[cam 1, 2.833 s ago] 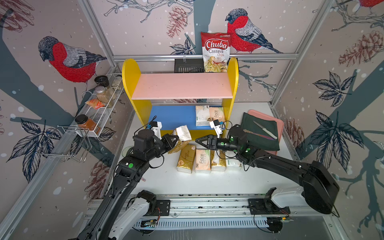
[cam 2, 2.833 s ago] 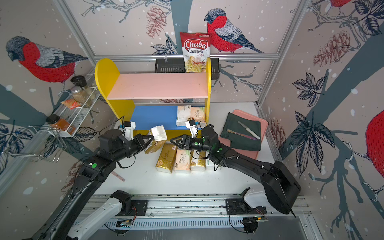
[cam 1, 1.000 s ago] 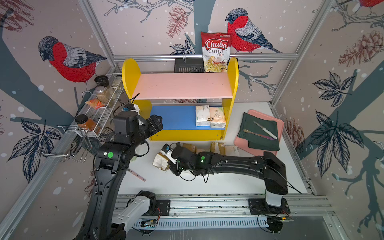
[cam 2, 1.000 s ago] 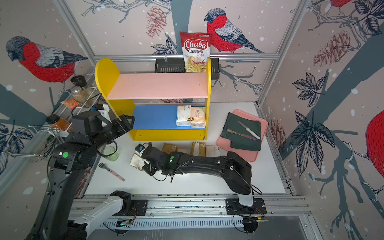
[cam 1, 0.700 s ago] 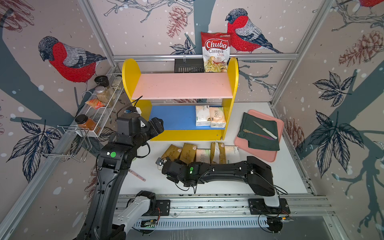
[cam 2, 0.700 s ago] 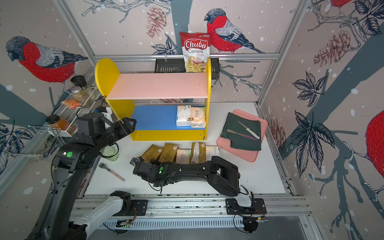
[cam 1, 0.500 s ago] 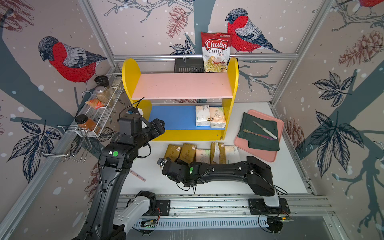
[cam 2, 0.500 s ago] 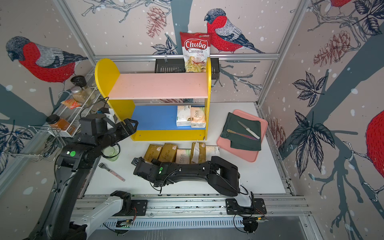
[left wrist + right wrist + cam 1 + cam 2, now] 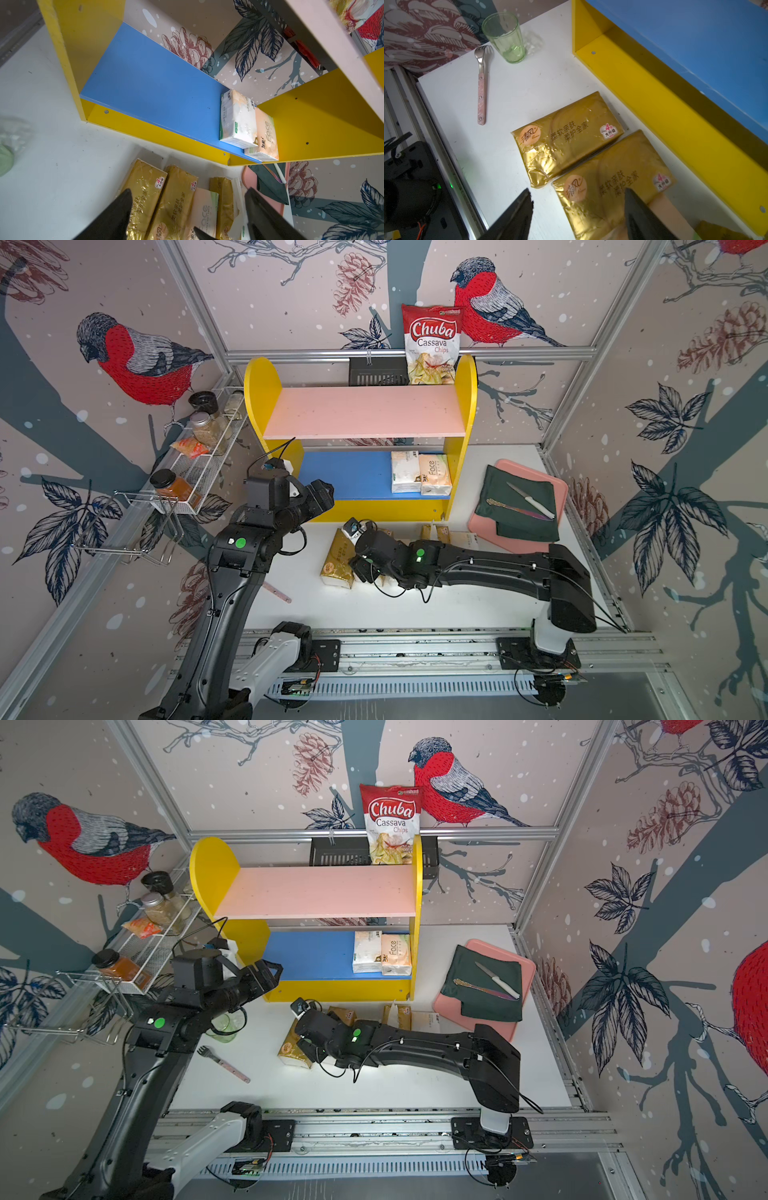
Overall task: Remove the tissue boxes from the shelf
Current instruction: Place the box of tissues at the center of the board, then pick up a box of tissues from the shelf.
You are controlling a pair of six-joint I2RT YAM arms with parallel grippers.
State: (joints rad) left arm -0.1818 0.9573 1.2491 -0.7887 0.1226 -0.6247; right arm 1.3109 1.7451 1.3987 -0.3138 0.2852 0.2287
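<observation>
My left gripper will next move outward over the blue board to the white box's upper edge, because that edge is farther out than the gripper, past the bare part of the blue board.
The shelf has yellow sides, a pink upper board and a blue lower board. Two tissue boxes lie at the blue board's right end: a white one and a peach "Face" one. Several more lie on the table before the shelf, among them gold packs. My left gripper is open and empty at the shelf's left front corner. Open as well, my right gripper hangs over the gold packs and grips nothing.
A green glass and a pink-handled fork lie left of the packs. A pink board with a dark cloth and a knife sits at the right. A wire spice rack hangs at the left. A chips bag stands behind the shelf.
My right gripper was shut on a gold pack; it has let it go on the table at the row's left end and opened. My left gripper has edged toward the shelf front.
</observation>
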